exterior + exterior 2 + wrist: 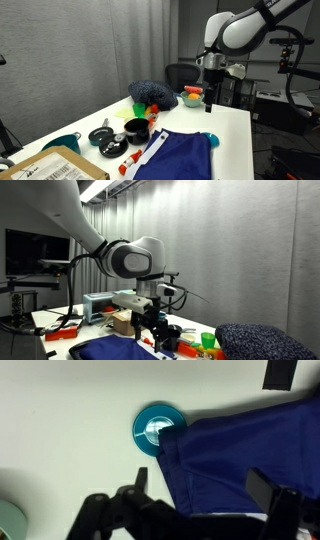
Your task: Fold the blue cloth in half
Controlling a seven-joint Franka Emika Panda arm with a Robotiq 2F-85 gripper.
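I should lower my gripper's open fingers next onto the cloth corner that lies over the rim of the cyan dish, because that fold by the dish is below my gripper.
The blue cloth [178, 157] lies flat at the table's near edge, with a white striped band [150, 150] along one side. It also shows in the other exterior view [118, 350] and fills the right half of the wrist view [245, 450]. My gripper [210, 98] hangs above the table, over the cloth's far end. In the wrist view its two fingers [200, 488] stand apart over the cloth's edge with nothing between them. It is open and empty. A small round cyan dish [157, 428] sits at the cloth's corner, partly under the fabric.
A dark navy speckled heap [150, 92] sits at the table's far edge, also seen in an exterior view [255, 340]. Black pans [135, 130], small toys and an orange item [192, 97] lie around it. A cardboard box [55, 168] stands at the near corner.
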